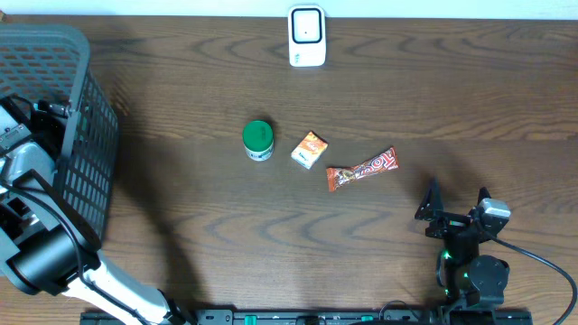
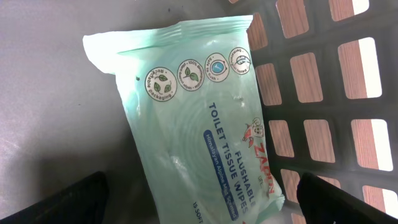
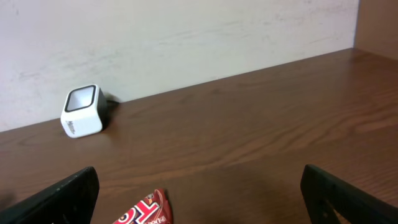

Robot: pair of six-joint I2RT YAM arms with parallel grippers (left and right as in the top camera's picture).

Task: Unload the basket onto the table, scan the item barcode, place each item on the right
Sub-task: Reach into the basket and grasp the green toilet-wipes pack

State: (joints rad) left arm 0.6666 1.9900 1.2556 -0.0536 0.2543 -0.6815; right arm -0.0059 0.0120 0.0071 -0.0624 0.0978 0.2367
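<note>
I need to lower my left gripper onto the green pack and close it next, because its open fingers are already on either side of the lower end of the green pack (image 2: 214, 202).
A pale green pack of flushable toilet tissue wipes (image 2: 205, 118) lies on the floor of the black basket (image 2: 273, 118). My left gripper (image 2: 205, 205) hovers just over the pack's lower end, open, one finger on each side and nothing held. The white barcode scanner (image 1: 306, 36) stands at the table's far edge, also in the right wrist view (image 3: 82, 112). My right gripper (image 1: 456, 212) rests open near the front right, empty, with the end of a red candy bar (image 3: 146, 211) on the table ahead of it. No barcode shows on any item.
The black mesh basket (image 1: 63, 117) fills the table's left end with the left arm reaching into it. A green-lidded jar (image 1: 258, 140), a small orange box (image 1: 310, 150) and the red candy bar (image 1: 362, 169) lie in a row mid-table.
</note>
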